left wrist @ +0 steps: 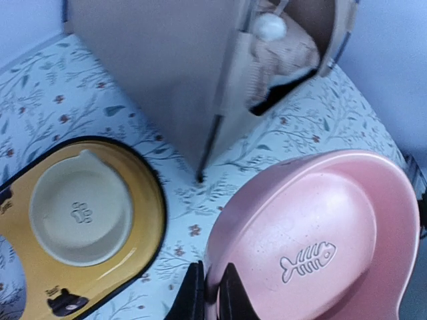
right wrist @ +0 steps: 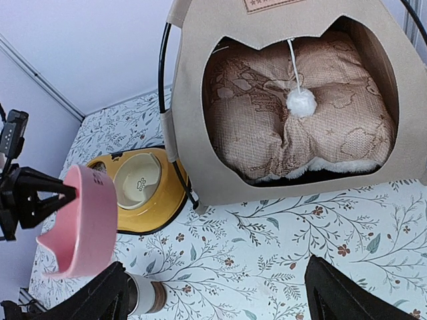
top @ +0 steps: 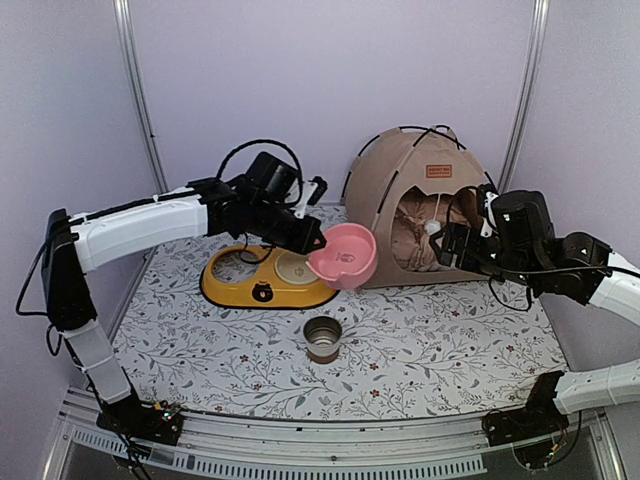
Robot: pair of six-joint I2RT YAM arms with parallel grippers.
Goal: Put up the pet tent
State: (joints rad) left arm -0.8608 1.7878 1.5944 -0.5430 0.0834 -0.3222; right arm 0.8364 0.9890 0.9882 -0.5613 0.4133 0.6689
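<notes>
The pink bowl (left wrist: 320, 233) goes down and to the left in the top view with my left gripper next, released into the feeder's empty hole (left wrist: 8, 279), which lacks a bowl.
The tan pet tent (top: 400, 185) stands upright at the back right of the table, its black poles crossed over the top. Its front opening shows a patterned cushion (right wrist: 267, 127) inside and a white pom-pom (right wrist: 301, 103) hanging on a string. My right gripper (right wrist: 217, 293) is open and hovers over the floral mat just in front of the tent (right wrist: 190, 100), touching nothing. My left gripper (left wrist: 212, 297) is shut on the rim of a pink bowl (left wrist: 320, 233), held tilted above the mat beside the tent's left corner (left wrist: 153, 80).
A yellow double feeder (top: 265, 280) with a cream dish lies left of the tent. A small metal cup (top: 322, 338) stands on the mat (top: 420, 350) near the middle front. Walls and frame posts close in the back and sides.
</notes>
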